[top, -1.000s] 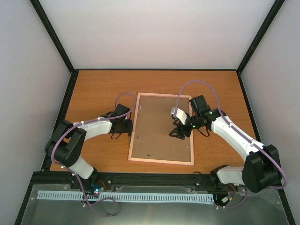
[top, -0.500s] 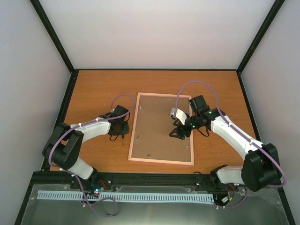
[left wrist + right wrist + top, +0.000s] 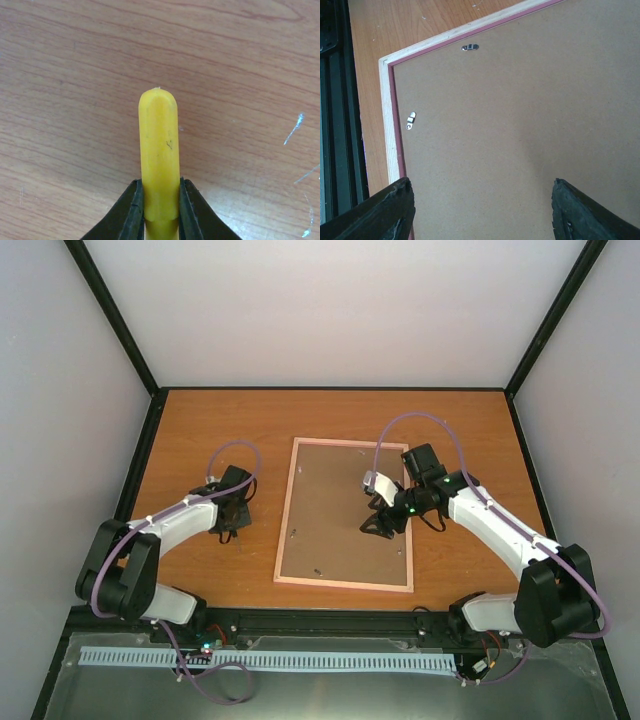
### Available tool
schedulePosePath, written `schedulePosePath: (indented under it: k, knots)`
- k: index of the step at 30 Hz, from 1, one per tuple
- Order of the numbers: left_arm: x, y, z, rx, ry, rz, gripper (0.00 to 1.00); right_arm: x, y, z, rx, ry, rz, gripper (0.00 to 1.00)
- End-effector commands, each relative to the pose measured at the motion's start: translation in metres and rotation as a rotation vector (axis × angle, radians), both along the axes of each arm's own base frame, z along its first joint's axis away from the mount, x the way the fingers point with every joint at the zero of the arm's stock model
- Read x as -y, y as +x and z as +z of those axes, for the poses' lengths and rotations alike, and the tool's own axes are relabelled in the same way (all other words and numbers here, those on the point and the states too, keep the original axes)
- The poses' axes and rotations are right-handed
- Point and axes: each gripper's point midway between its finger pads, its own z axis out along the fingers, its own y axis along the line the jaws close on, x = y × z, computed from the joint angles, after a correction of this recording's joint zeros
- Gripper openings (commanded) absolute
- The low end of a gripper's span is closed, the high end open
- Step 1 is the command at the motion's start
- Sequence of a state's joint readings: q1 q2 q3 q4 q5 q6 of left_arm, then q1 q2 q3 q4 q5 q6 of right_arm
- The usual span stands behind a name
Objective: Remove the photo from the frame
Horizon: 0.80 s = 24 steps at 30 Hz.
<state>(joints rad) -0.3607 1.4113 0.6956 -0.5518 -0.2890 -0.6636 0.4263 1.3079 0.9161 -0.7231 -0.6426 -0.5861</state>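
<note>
The frame's near border [image 3: 372, 586] [image 3: 390, 145] is narrow and fits between open fingers, so the right gripper will move back and down onto it next.
The frame [image 3: 335, 520] lies back side up in the middle of the table, its brown board [image 3: 520, 110] facing up inside a pale, pink-lined border [image 3: 390, 145]. The photo is hidden under the board. My right gripper [image 3: 481, 185] hovers open over the board near the frame's right side [image 3: 382, 524], with nothing between its fingers. To the left of the frame, over bare wood, my left gripper [image 3: 228, 528] is shut on the yellow handle of a small screwdriver [image 3: 159, 150]. The handle sticks out forward from the jaws.
Small metal tabs [image 3: 410, 120] [image 3: 469, 47] sit along the board's edges. The wooden table [image 3: 200, 430] is bounded by black posts and white walls. A black rail [image 3: 335, 100] runs along the near edge by the frame's corner.
My left arm has drawn back to the left, away from the frame's left edge. The right arm has stayed where it was.
</note>
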Motion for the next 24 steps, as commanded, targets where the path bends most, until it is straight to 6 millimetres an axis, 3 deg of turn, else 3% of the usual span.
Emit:
schedulePosePath:
  k: [1, 7, 12, 24]
  knots:
    - [-0.0059, -0.0032, -0.0023, -0.017, 0.022, 0.021, 0.16, -0.0024, -0.0051, -0.0020, -0.013, 0.000, 0.018, 0.73]
    - [-0.0024, -0.0024, -0.0029, -0.017, 0.004, 0.013, 0.18, -0.0019, -0.0056, -0.0013, -0.011, 0.000, 0.016, 0.73]
    - [-0.0011, -0.0021, -0.0056, -0.022, 0.000, 0.005, 0.29, -0.0019, -0.0054, -0.0015, -0.011, 0.000, 0.016, 0.73]
    - [0.0027, -0.0010, -0.0009, -0.023, -0.021, 0.006, 0.31, -0.0023, -0.0058, -0.0023, -0.012, -0.002, 0.019, 0.73]
